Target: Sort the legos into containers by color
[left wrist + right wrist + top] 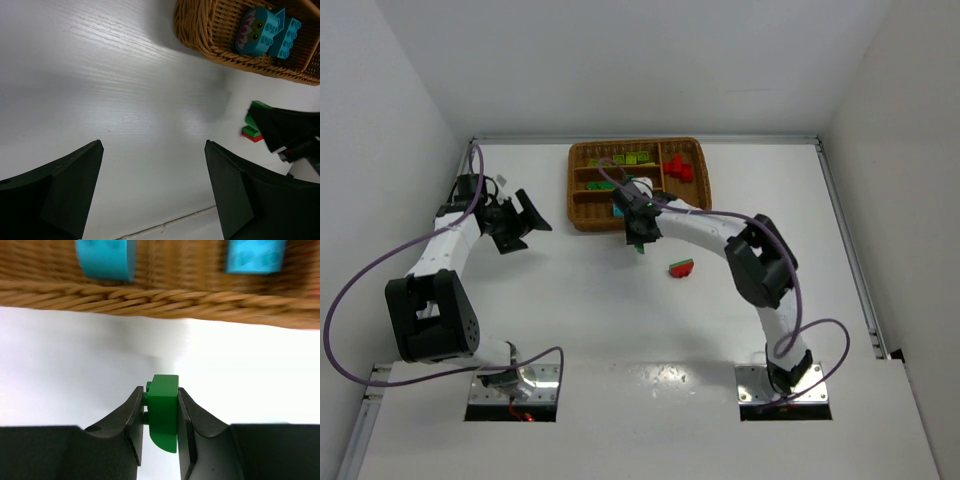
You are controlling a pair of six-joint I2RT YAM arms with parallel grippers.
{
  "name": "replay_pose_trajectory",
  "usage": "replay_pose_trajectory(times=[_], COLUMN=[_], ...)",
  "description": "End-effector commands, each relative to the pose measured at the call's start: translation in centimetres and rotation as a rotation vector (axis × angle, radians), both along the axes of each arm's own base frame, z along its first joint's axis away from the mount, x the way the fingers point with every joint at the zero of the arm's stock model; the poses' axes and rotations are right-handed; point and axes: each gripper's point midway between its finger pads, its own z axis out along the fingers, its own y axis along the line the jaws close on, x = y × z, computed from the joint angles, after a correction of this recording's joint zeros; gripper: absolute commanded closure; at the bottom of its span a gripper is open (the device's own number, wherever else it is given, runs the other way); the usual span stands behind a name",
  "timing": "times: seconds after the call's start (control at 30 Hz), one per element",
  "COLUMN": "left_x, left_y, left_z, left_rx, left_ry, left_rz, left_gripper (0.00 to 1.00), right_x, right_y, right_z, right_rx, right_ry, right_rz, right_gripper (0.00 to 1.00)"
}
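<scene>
The right gripper lifts the dark green lego outward over the tray's near side next. It then releases the lego in the middle slot (607, 184), which lies outward and holds matching green legos.
My right gripper (162, 407) is shut on a dark green lego (164, 412), pinched between both fingers just in front of the wicker tray's near wall (150, 297). From above, that gripper (638, 236) and green lego (639, 246) sit at the tray's front edge (582, 224). Cyan legos (107, 257) lie in the nearest slot, lime ones (630, 158) in the far slot and red ones (678, 168) in the upright slot. A stacked red and green lego (681, 267) lies on the table. My left gripper (152, 185) is open over bare table, left of the tray.
The left wrist view shows the tray's corner (210, 30) with cyan legos (265, 32), the green lego (257, 111) and the red-green lego (251, 132). White walls enclose the table on three sides. Purple cables loop off both arms.
</scene>
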Motion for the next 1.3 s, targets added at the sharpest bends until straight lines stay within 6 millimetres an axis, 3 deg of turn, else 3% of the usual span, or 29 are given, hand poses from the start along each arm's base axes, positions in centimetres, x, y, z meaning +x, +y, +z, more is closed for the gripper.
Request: replay_pose_trajectory(times=[0.0,0.03,0.07,0.1,0.2,0.23,0.27,0.33,0.37,0.4,0.43,0.47,0.5,0.57,0.63,0.7,0.73,0.77,0.8,0.83,0.87,0.93,1.03,1.07,1.1,1.13,1.2,1.23,1.27], left_x=[0.7,0.7,0.7,0.7,0.6,0.6,0.6,0.6,0.6,0.7,0.7,0.7,0.7,0.7,0.7,0.7,0.7,0.5,0.5,0.5,0.5,0.3,0.3,0.3,0.3,0.3,0.3,0.2,0.2], left_y=[-0.2,-0.2,-0.2,-0.2,0.0,0.0,0.0,0.0,0.0,0.1,0.1,0.1,0.1,0.1,0.1,0.3,0.3,0.3,0.2,0.2,0.2,0.2,0.2,0.2,-0.1,-0.1,-0.1,-0.5,-0.3], left_z=[2.2,2.2,2.2,2.2,2.4,2.4,2.4,2.4,2.4,2.3,2.3,2.3,2.3,2.3,2.3,2.3,2.3,2.2,2.2,2.2,2.2,2.1,2.1,2.1,2.1,2.1,2.1,2.1,2.3], left_rx=[0.005,0.005,0.005,0.005,0.015,0.015,0.015,0.015,0.015,0.022,0.022,0.022,0.022,0.022,0.022,0.031,0.031,0.029,0.029,0.029,0.029,0.027,0.027,0.027,0.027,0.027,0.027,0.027,0.039], left_ry=[-0.067,-0.067,-0.067,-0.067,-0.075,-0.075,-0.075,-0.075,-0.075,-0.073,-0.073,-0.073,-0.073,-0.073,-0.073,-0.071,-0.071,-0.062,-0.062,-0.062,-0.062,-0.052,-0.052,-0.052,-0.052,-0.052,-0.052,-0.052,-0.059], left_rz=[-0.013,-0.013,-0.013,-0.013,-0.008,-0.008,-0.008,-0.008,-0.008,-0.003,-0.003,-0.003,-0.003,-0.003,-0.003,0.002,0.003,0.002,0.002,0.002,0.002,0.002,0.002,0.002,-0.007,-0.007,-0.007,-0.019,-0.012], left_gripper=[0.11,0.11,0.11,0.11,0.11,0.11,0.11,0.11,0.11,0.11,0.11,0.11,0.11,0.11,0.11,0.11,0.11,0.11,0.11,0.11,0.11,0.11,0.11,0.11,0.11,0.11,0.11,0.11,0.11], right_x=[2.5,3.0,3.5,4.6,6.9,8.2,9.4,11.6,13.2,14.2,15.2,16.5,17.2,18.9,20.0,20.8,21.2,21.8,22.5,22.6,22.9,22.7,21.4,20.6,19.6,18.1,16.0,13.2,11.6], right_y=[-1.7,-2.3,-1.9,-2.6,-1.4,-2.1,-0.9,-1.0,-0.5,0.1,-0.1,0.3,0.7,0.8,1.1,1.6,1.3,1.5,1.0,1.1,1.3,0.7,-0.1,-1.0,-1.8,-2.9,-4.5,-6.5,-6.8], right_z=[8.9,9.0,10.3,11.1,12.8,12.8,12.7,12.4,14.2,12.0,11.7,12.8,11.2,11.3,10.1,9.9,8.3,8.7,8.5,8.7,8.8,10.2,13.0,12.1,14.9,13.0,13.1,12.6,12.4], right_rx=[0.058,0.051,0.071,0.074,0.117,0.107,0.115,0.112,0.149,0.134,0.142,0.176,0.171,0.216,0.226,0.248,0.213,0.224,0.227,0.232,0.239,0.213,0.206,0.171,0.186,0.148,0.129,0.094,0.100], right_ry=[-0.205,-0.211,-0.232,-0.249,-0.277,-0.280,-0.278,-0.290,-0.322,-0.303,-0.306,-0.338,-0.331,-0.364,-0.366,-0.385,-0.380,-0.409,-0.417,-0.424,-0.434,-0.459,-0.486,-0.465,-0.485,-0.437,-0.414,-0.381,-0.366], right_rz=[-0.035,-0.053,-0.054,-0.070,-0.066,-0.082,-0.077,-0.094,-0.091,-0.090,-0.099,-0.093,-0.093,-0.097,-0.098,-0.106,-0.116,-0.124,-0.135,-0.135,-0.135,-0.123,-0.138,-0.152,-0.171,-0.180,-0.200,-0.203,-0.208], right_gripper=[0.87,0.87,0.87,0.87,0.87,0.87,0.87,0.87,0.87,0.87,0.87,0.86,0.86,0.83,0.83,0.79,0.75,0.66,0.63,0.59,0.45,0.36,0.36,0.38,0.43,0.45,0.52,0.52,0.52])
